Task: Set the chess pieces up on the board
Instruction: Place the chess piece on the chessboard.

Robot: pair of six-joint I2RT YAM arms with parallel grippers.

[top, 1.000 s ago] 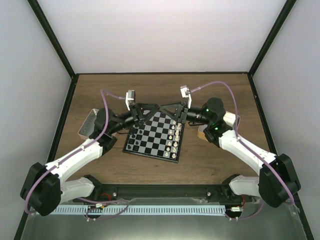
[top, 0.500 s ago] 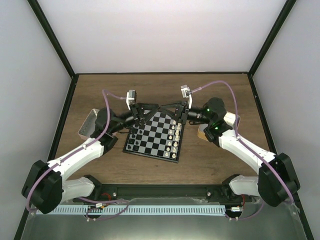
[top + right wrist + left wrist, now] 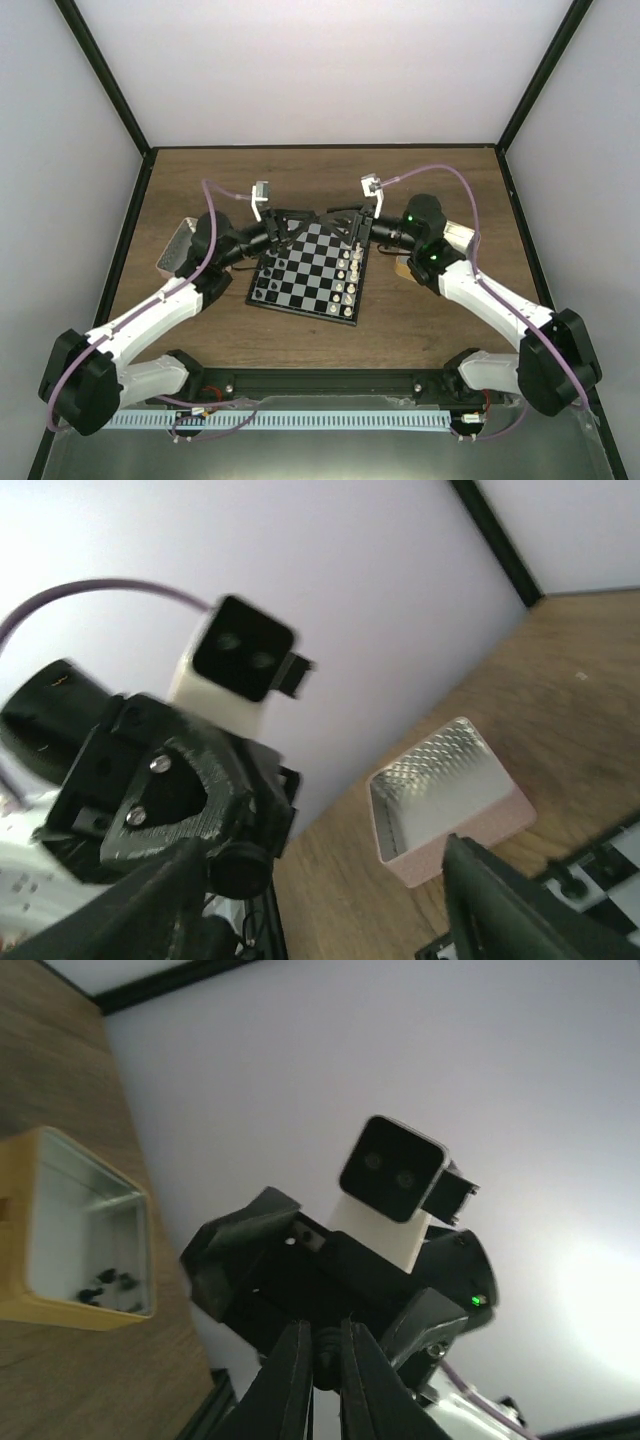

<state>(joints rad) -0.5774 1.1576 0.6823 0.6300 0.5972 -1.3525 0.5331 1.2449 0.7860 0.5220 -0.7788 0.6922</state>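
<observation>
My left gripper draws away from the right gripper next. It then turns downward and lowers onto the far row beside the corner of the black pieces (image 3: pixel 265 290) lining one board (image 3: pixel 310 275) side.
The board (image 3: pixel 310 275) lies between the arms, with black chess pieces (image 3: pixel 265 290) along its left side and white ones (image 3: pixel 350 272) along its right. Both grippers meet tip to tip in the air over the board's far edge. My left gripper (image 3: pixel 308 216) (image 3: pixel 325 1328) is shut on a small black chess piece (image 3: pixel 325 1352), pinched between its fingertips. My right gripper (image 3: pixel 330 215) (image 3: pixel 322 845) faces it, open wide with nothing between its fingers (image 3: pixel 500 900). A corner of the board (image 3: pixel 600 885) shows in the right wrist view.
A tan tray (image 3: pixel 60 1230) (image 3: pixel 405 265) holding several loose black pieces (image 3: pixel 105 1285) stands right of the board. A pink-rimmed clear box (image 3: pixel 450 790) (image 3: pixel 178 248) stands left of it. Black frame posts and pale walls enclose the wooden table (image 3: pixel 420 330).
My right gripper has opened wide. My left gripper has closed its jaws onto the black piece. Both stay together over the board's far edge.
</observation>
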